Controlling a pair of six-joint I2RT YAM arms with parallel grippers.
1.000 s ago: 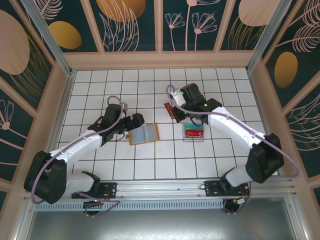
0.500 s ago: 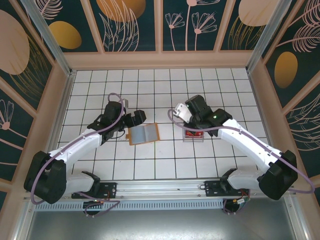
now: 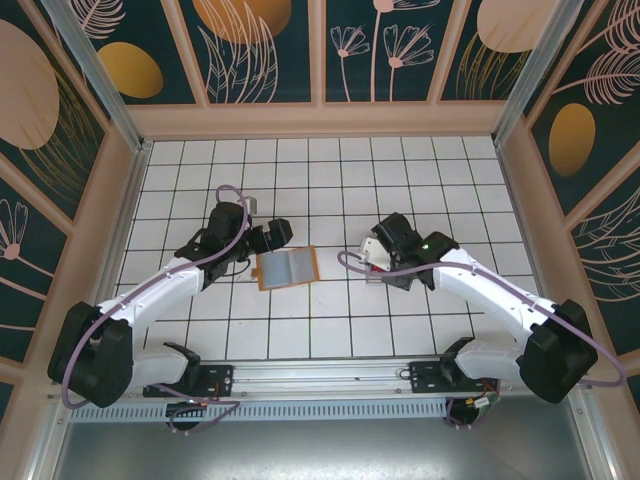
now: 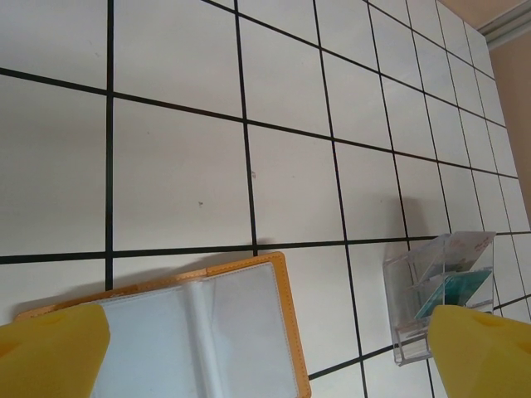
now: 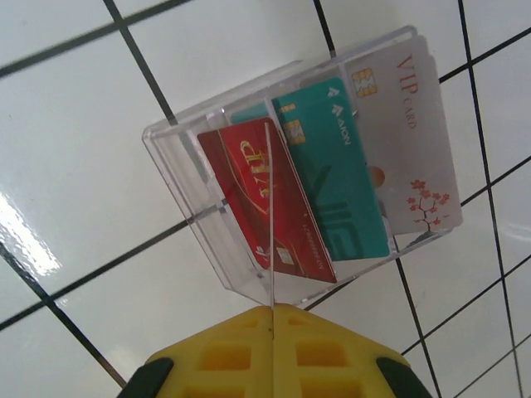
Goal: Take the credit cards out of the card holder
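The robot's right gripper will next move down toward the red card's slot [image 5: 259, 195] in the clear box [image 5: 191, 191] below it and let go of the credit card where others already stand.
The card holder [image 3: 287, 268] lies open on the table, tan-orange outside and grey-blue with clear pockets inside [image 4: 249, 332]. My left gripper [image 3: 276, 238] hovers at its far left edge, open, yellow fingertips [image 4: 50, 352] spread wide with nothing between them. My right gripper [image 3: 376, 256] is shut on a credit card [image 5: 271, 207], seen edge-on as a thin line rising from the closed tips [image 5: 271, 308]. It hangs over a clear plastic box [image 5: 191, 191] in which red [image 5: 290, 224], teal [image 5: 340, 182] and white credit cards [image 5: 411, 141] stand.
The clear box [image 3: 375, 274] sits about one tile right of the holder and also shows in the left wrist view [image 4: 440, 290]. The white tiled table is ringed by wooden walls [image 3: 320, 120]. Open tiles lie behind and in front of both arms.
My right gripper carried its card from behind and left of the clear box to directly over the box. My left gripper opened to full width and stayed by the holder.
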